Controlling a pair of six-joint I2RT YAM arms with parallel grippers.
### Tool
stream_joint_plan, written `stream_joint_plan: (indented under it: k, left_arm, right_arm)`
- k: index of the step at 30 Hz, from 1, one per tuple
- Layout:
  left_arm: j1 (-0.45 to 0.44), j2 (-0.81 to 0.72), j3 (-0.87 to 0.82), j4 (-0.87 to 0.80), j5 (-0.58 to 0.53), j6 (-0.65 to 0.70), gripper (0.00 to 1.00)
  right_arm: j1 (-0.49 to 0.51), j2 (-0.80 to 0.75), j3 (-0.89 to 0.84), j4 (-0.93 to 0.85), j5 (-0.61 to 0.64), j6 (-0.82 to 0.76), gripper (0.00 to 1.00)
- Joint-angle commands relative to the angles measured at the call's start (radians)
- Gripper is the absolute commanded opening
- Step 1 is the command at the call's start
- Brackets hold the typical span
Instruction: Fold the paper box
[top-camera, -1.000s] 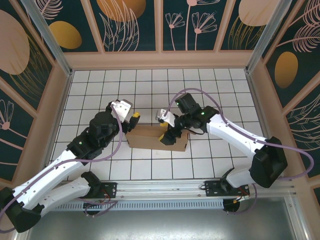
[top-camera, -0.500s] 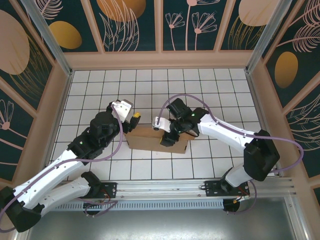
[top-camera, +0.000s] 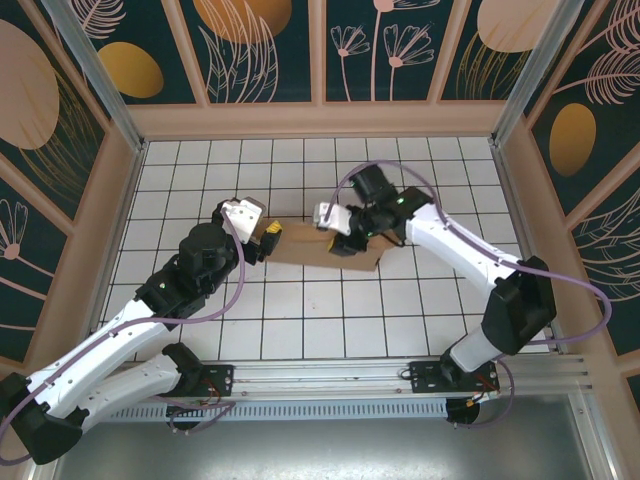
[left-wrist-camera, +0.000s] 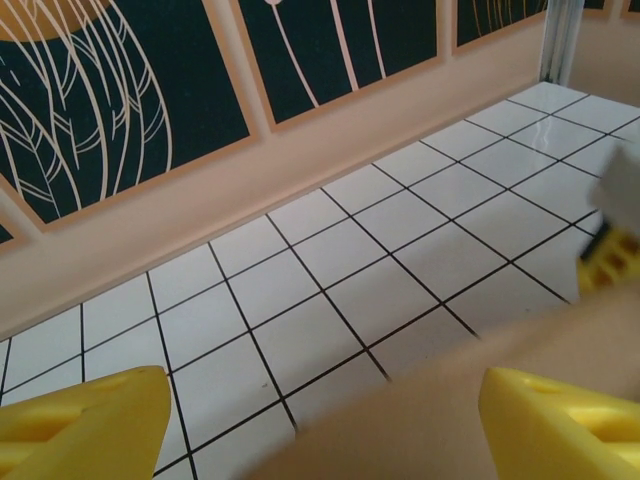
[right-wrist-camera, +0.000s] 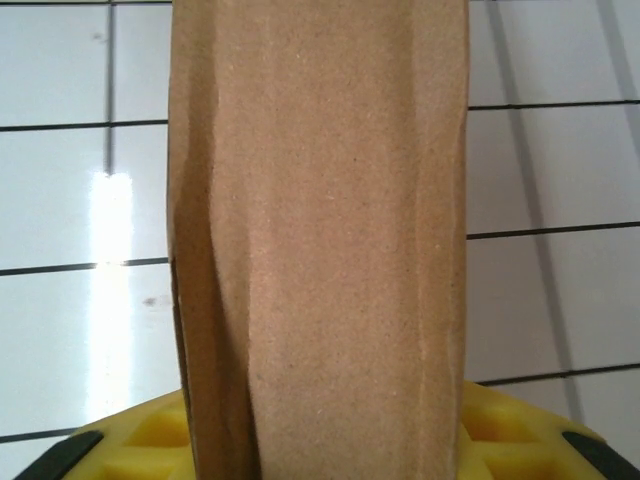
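Note:
My right gripper will next move the paper box's held end outward and release it on the bare white tiles, which lie outward of my gripper.
The paper box (top-camera: 303, 246) is a flat brown cardboard box in the middle of the tiled floor, seen from above, with its long side running left to right. My right gripper (top-camera: 344, 243) is shut on its right half. In the right wrist view the paper box (right-wrist-camera: 320, 200) runs straight up the frame, with the yellow fingers (right-wrist-camera: 140, 445) on either side at the bottom and the right gripper (right-wrist-camera: 320, 450) clamped round it. My left gripper (top-camera: 268, 240) stands open at the box's left end. In the left wrist view a blurred brown box edge (left-wrist-camera: 430, 400) lies between the wide-apart fingers of the left gripper (left-wrist-camera: 320, 415).
A white tiled floor (top-camera: 300, 320) with black grid lines is walled in by patterned panels (top-camera: 260, 50) at the back and sides. A metal rail (top-camera: 320, 385) with both arm bases runs along the near edge.
The right gripper has closed on the box and carried it away from the near edge, toward the back. The left gripper has stayed open in nearly the same place.

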Motion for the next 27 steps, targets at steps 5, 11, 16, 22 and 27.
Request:
stream_joint_plan:
  k: [5, 11, 16, 22, 27]
  left_arm:
    - [0.005, -0.018, -0.045, 0.079, -0.003, -0.024, 0.81]
    - [0.005, -0.017, -0.077, 0.111, 0.002, -0.019, 0.82]
    - [0.005, -0.011, -0.087, 0.128, 0.008, -0.013, 0.83]
    - [0.005, -0.006, -0.095, 0.139, 0.021, -0.018, 0.82]
    - [0.005, -0.001, -0.099, 0.138, 0.030, -0.017, 0.82]
  right_arm:
    - [-0.160, 0.147, 0.151, -0.085, -0.167, -0.249, 0.33]
    - [-0.179, 0.246, 0.205, -0.134, -0.153, -0.339, 0.33]
    - [-0.164, 0.312, 0.266, -0.153, -0.100, -0.362, 0.32]
    - [-0.152, 0.374, 0.331, -0.153, -0.093, -0.357, 0.32]
    - [-0.154, 0.416, 0.366, -0.162, -0.100, -0.343, 0.32]
